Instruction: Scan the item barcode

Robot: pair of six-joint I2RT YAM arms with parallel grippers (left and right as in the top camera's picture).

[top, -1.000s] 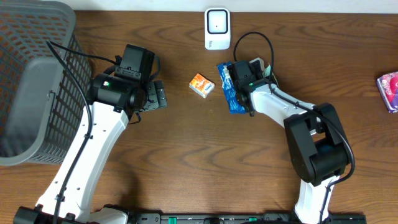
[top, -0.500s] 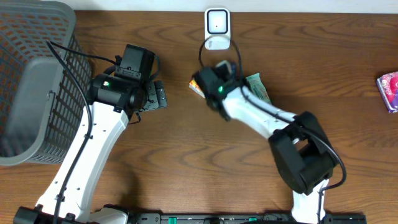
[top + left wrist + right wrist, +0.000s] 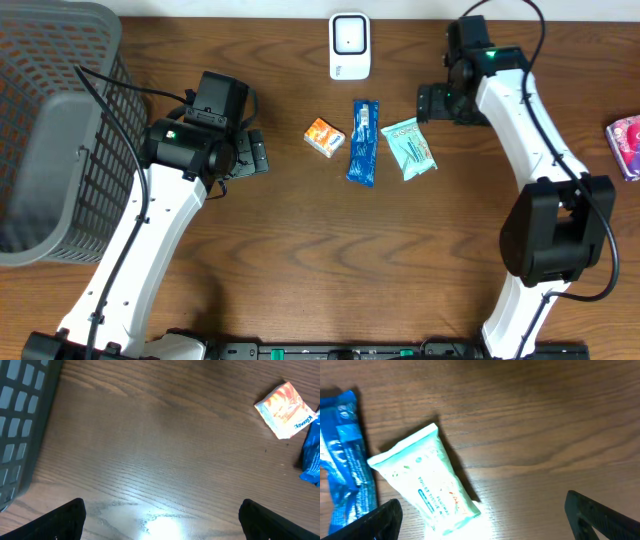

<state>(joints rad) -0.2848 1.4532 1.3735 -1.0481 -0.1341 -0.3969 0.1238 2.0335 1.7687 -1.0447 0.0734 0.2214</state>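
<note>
My right gripper moves down and back next, turning on the way, then goes onto the middle of the mint-green tissue pack (image 3: 409,147).
A white barcode scanner (image 3: 349,45) stands at the back middle of the table. In front of it three items lie in a row: an orange packet (image 3: 324,137) (image 3: 285,409), a long blue packet (image 3: 363,141) (image 3: 345,460) and a mint-green tissue pack (image 3: 409,147) (image 3: 427,480). My right gripper (image 3: 432,104) (image 3: 485,520) hovers open just behind and right of the green pack, holding nothing. To the left of the orange packet, my left gripper (image 3: 252,155) (image 3: 160,522) is open over bare wood.
A large grey mesh basket (image 3: 50,130) (image 3: 20,420) fills the left side of the table. A pink packet (image 3: 625,145) lies at the far right edge. The table's front half is bare wood.
The right gripper was shut on the blue packet, swung a little to the left, then opened and moved to the back right. The blue packet now lies flat between the orange and green ones. Left arm still.
</note>
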